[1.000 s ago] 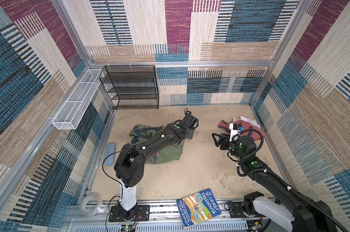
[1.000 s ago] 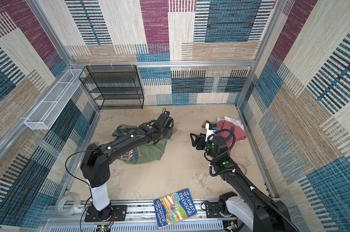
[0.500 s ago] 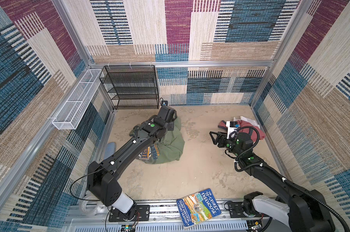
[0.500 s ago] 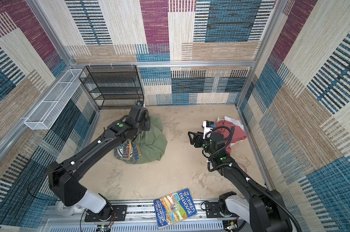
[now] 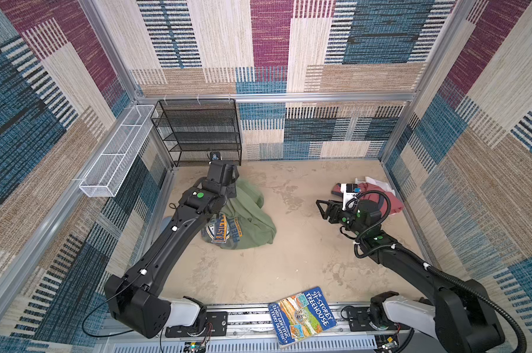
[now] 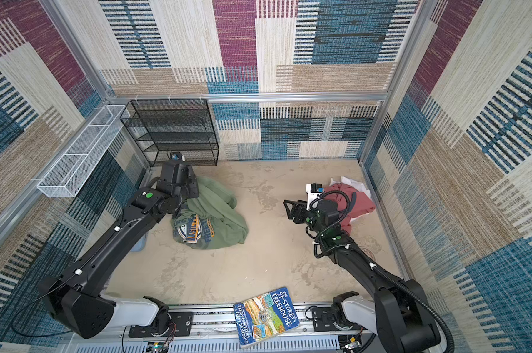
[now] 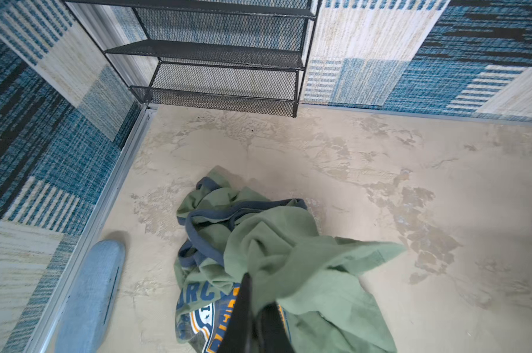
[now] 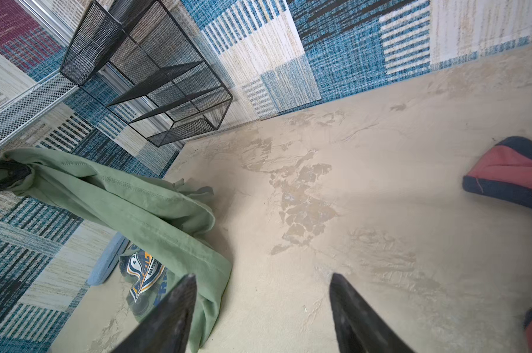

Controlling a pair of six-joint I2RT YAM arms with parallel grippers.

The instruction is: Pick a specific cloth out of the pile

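My left gripper is above the bunched T-shirt with the fold, so I will next move it down toward the floor between the T-shirt and the light blue object and let go of the fold.
The cloth [image 5: 249, 220], an olive-green T-shirt with a blue, white and yellow print, lies bunched at the left of the floor in both top views. One edge of it is lifted. My left gripper [image 7: 255, 295] is shut on that lifted fold of the cloth [image 7: 289, 250]; the right wrist view also shows the dark fingers [image 8: 11, 174] pinching green fabric. The pile [image 5: 380, 198], dusty-red and white garments, sits against the right wall. My right gripper [image 5: 321, 209] hovers open just left of the pile, nothing between its fingers [image 8: 179, 305].
A black mesh shelf [image 5: 197, 131] stands in the back left corner, close behind my left wrist. A white wire basket [image 5: 115, 156] hangs on the left wall. A light blue object [image 7: 90, 290] lies by that wall. A book [image 5: 301, 316] rests on the front rail.
My left gripper has swung from the middle of the floor to the back left, dragging the cloth's edge with it. The right gripper has shifted only slightly.
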